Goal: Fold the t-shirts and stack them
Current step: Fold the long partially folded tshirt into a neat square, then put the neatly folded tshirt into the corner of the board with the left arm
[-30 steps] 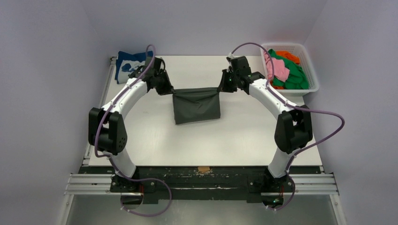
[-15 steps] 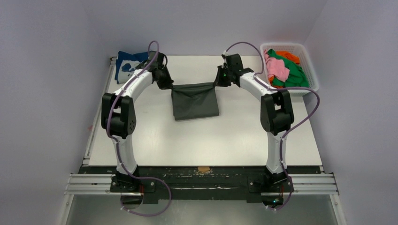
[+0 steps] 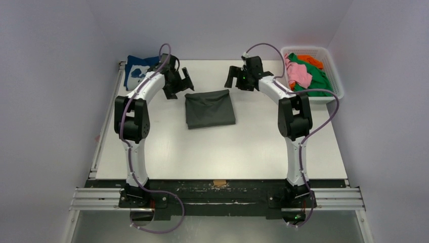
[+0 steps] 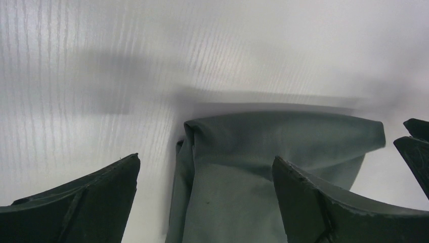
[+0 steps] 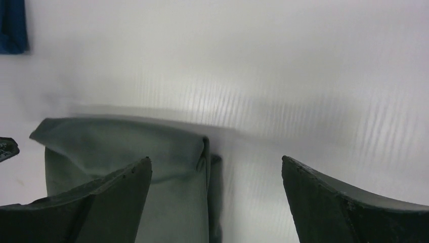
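Note:
My left gripper moves back and down onto the grey t-shirt's side edge (image 3: 187, 108) (image 4: 186, 202) nearest it next, because that edge runs between its spread fingers.
A plain dark grey t-shirt (image 3: 210, 108) lies folded into a rectangle on the white table (image 3: 227, 147), towards the back. My left gripper (image 3: 187, 79) hovers open just above its far left corner. In the left wrist view the grey cloth (image 4: 253, 167) lies below the spread left gripper (image 4: 206, 158), nothing pinched. My right gripper (image 3: 230, 78) hangs open over the far right corner. In the right wrist view the shirt's folded edge (image 5: 126, 147) lies under the open right gripper (image 5: 216, 159). A navy blue t-shirt (image 3: 135, 68) with white print lies at the back left.
A white mesh basket (image 3: 336, 76) at the back right holds pink (image 3: 299, 71), green (image 3: 318, 81) and orange (image 3: 311, 59) t-shirts. Purple cables loop off both arms. The navy cloth (image 5: 12, 25) shows in the right wrist view's top left corner.
Both grippers have opened and let go of the grey t-shirt's far edge. That edge has dropped, so the shirt lies flat. Both arms have stretched further back.

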